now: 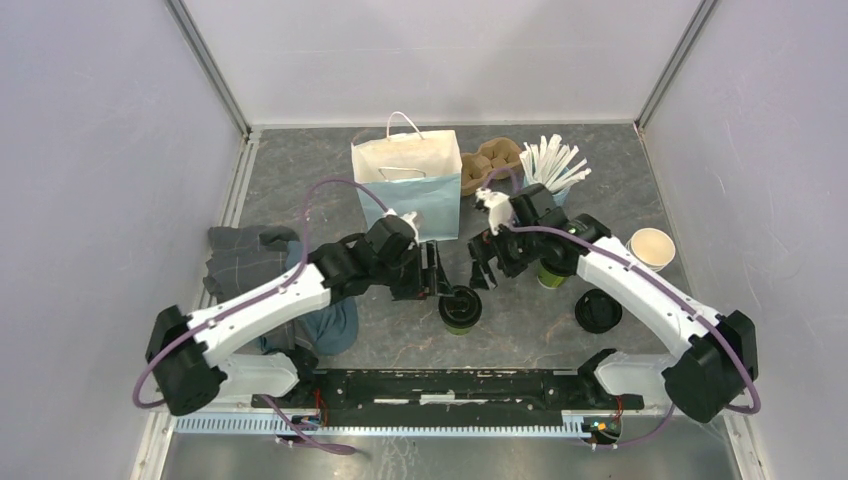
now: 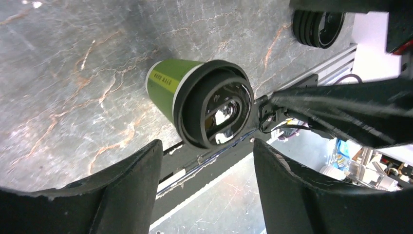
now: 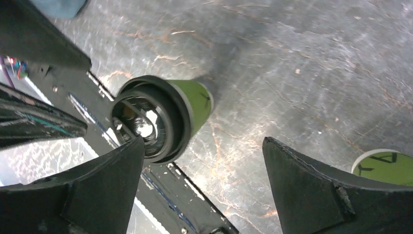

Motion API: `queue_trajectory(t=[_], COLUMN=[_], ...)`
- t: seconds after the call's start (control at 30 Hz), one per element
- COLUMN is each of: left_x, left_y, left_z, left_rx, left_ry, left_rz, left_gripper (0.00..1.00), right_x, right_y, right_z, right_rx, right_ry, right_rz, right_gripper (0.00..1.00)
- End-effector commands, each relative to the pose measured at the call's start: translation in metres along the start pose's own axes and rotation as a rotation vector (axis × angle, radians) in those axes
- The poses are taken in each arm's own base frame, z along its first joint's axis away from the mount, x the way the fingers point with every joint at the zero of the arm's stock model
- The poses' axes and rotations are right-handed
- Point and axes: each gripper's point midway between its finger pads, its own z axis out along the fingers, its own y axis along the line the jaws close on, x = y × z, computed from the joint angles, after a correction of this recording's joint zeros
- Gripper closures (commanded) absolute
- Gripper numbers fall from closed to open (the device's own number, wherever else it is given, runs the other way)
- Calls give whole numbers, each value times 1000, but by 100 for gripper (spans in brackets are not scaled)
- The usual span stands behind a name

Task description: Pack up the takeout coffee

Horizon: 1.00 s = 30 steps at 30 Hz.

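Note:
I will next move my right gripper back and to the left in the top view onto the cup's black lid, because the lid is by one finger only.
The takeout coffee, a dark-green paper cup with a black lid, stands upright on the table in front of the arms. My left gripper hangs open just left of and behind it. My right gripper hangs open just right of and behind it. In the left wrist view the cup stands beyond my open gripper, with nothing between the fingers. In the right wrist view the cup sits past the left finger of the open gripper. The blue paper bag stands open behind both grippers.
A second green cup with a black lid stands under the right arm, with loose black lids and a cream cup nearby. A cardboard carrier and a cup of white sticks sit at the back. Cloths lie at the left.

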Motion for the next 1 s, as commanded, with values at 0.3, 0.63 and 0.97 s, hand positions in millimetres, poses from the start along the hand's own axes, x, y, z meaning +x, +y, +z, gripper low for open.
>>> queue_trajectory(t=[0.3, 0.63, 0.97], left_x=[-34, -29, -27], left_y=[33, 46, 47], left_z=[-101, -120, -119], left_rx=[-127, -136, -131], left_ry=[-369, -422, -416], left_rz=[-38, -92, -94], left_gripper=[22, 21, 21], right_x=[0, 12, 14], right_y=[70, 96, 84], right_z=[5, 21, 23], right_rx=[64, 122, 222], right_ry=[141, 201, 228], right_rz=[-293, -424, -462], right_gripper=[2, 2, 6])
